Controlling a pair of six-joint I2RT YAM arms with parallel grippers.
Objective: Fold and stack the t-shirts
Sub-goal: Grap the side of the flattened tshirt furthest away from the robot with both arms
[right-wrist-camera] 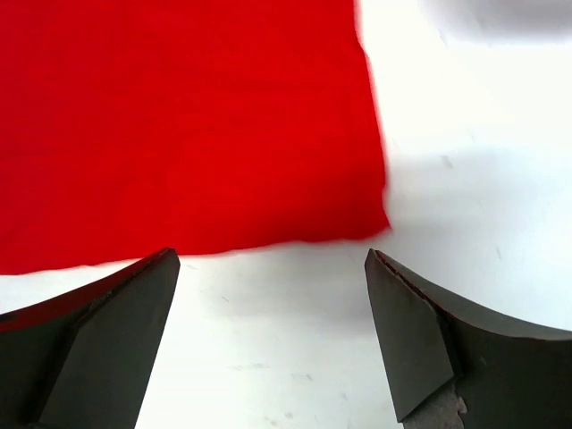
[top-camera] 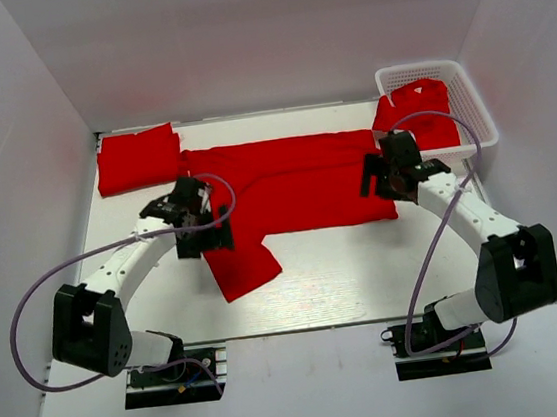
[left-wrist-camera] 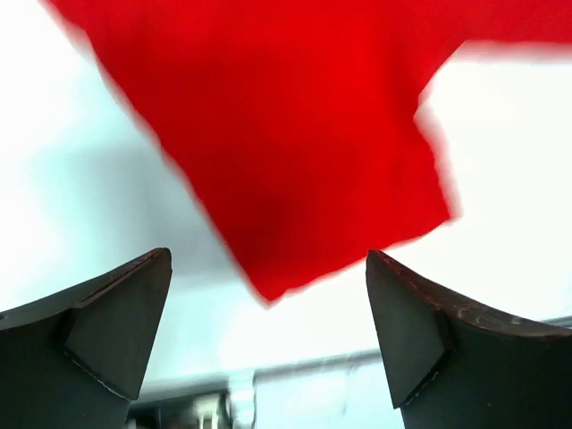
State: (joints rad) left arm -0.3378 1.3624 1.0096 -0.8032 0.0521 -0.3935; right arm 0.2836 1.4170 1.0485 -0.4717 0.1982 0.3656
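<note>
The left gripper will next move back, then down to the edge of the sleeve's pointed tip, which is nearer the robot's base than the open fingers are.
One red t-shirt [top-camera: 296,181] lies spread flat across the middle of the table, with one sleeve [top-camera: 242,263] pointing toward the front. A second t-shirt [top-camera: 137,159] lies folded at the back left. A third t-shirt [top-camera: 419,117] is bunched in the basket. My left gripper [top-camera: 205,239] hovers over the sleeve's base; its wrist view shows the sleeve [left-wrist-camera: 295,134] ahead of the open, empty left gripper [left-wrist-camera: 268,335]. My right gripper [top-camera: 378,179] is at the spread shirt's right edge. Its wrist view shows the shirt's corner [right-wrist-camera: 179,125] just beyond the open, empty right gripper [right-wrist-camera: 273,335].
A white mesh basket [top-camera: 467,96] stands at the back right corner. White walls enclose the table on the left, back and right. Bare table [top-camera: 366,269] stretches between the shirt's front hem and the arm bases.
</note>
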